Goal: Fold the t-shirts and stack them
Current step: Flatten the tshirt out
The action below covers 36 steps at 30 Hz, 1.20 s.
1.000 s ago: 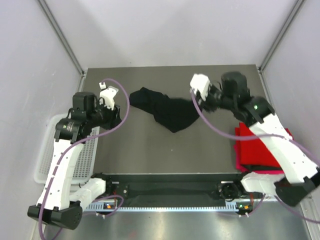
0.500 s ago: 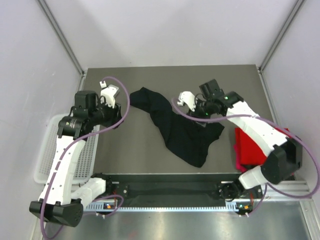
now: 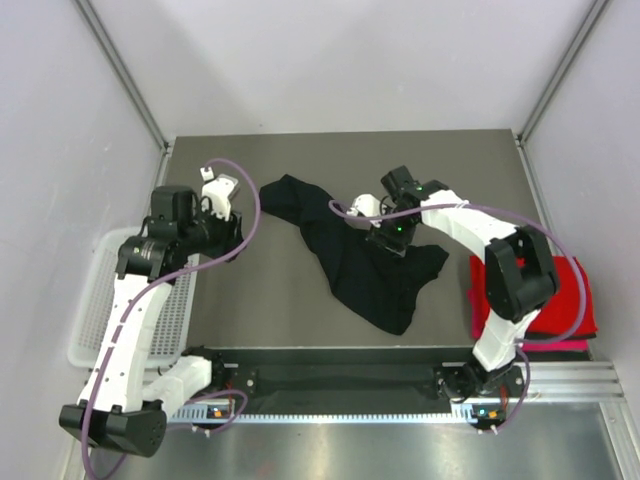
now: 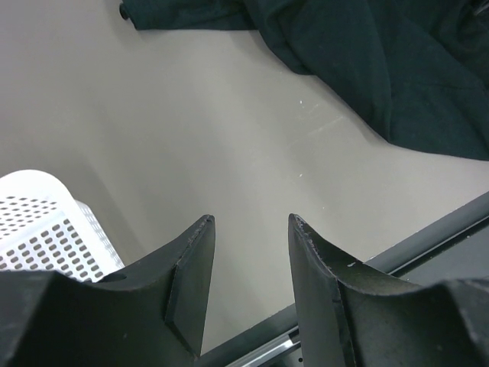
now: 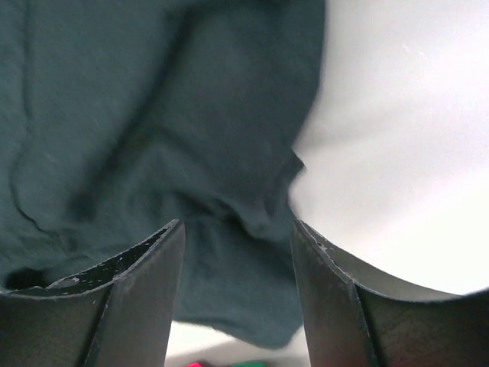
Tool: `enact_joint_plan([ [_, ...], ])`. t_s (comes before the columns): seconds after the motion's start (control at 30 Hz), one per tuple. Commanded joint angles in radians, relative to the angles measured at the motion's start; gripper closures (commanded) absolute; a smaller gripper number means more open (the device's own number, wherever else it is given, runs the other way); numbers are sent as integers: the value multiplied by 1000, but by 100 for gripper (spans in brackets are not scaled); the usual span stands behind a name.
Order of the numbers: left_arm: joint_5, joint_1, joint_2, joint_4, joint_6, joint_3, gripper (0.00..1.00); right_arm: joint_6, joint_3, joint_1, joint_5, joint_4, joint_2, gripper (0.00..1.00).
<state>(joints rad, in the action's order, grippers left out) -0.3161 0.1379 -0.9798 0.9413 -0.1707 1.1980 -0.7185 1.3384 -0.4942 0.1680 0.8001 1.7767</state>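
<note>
My right gripper is above the t-shirt flap's bunched fold [image 3: 419,267] [image 5: 238,267], which lies to the right in the top view, so next I will move the gripper back, to that side and down onto the fold.
The black t-shirt [image 3: 365,265] lies crumpled and unfolded across the middle of the table, running from the far left to the near right. My right gripper [image 3: 390,235] hovers low over its middle with the jaws open. In the right wrist view [image 5: 237,222] dark cloth [image 5: 153,115] fills the space under and between the fingers, with nothing pinched. A folded red t-shirt [image 3: 545,290] lies at the right edge, with a magenta one [image 3: 530,345] showing under it. My left gripper [image 3: 232,215] is open and empty above bare table [image 4: 250,218], left of the shirt [image 4: 397,69].
A white mesh basket [image 3: 95,300] stands off the table's left side; its corner shows in the left wrist view [image 4: 46,229]. A black rail [image 3: 340,375] runs along the near edge. Grey walls close in the back and sides.
My right gripper has moved almost straight down onto the shirt. The black shirt has spread out toward the near edge. My left arm has barely moved.
</note>
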Motion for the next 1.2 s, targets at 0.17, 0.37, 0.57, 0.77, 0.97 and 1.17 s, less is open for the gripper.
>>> enact_joint_plan([
  [0.17, -12, -6, 13, -64, 7, -29, 51, -163, -154, 45, -71, 68, -270, 41],
  [0.37, -20, -9, 13, -75, 16, -35, 51, -285, -379, 29, -114, -51, -496, 39],
  [0.57, -26, -17, 7, -75, 22, -31, 51, -357, -516, -13, -162, -154, -582, 40],
  [0.77, -31, -31, 7, -75, 28, -35, 51, -374, -553, -38, -162, -211, -547, 39],
  [0.97, -24, -38, 6, -73, 25, -40, 51, -371, -558, -49, -183, -250, -497, 39],
  [1.17, -21, -40, 4, -72, 27, -34, 51, -366, -522, -55, -171, -177, -450, 39],
])
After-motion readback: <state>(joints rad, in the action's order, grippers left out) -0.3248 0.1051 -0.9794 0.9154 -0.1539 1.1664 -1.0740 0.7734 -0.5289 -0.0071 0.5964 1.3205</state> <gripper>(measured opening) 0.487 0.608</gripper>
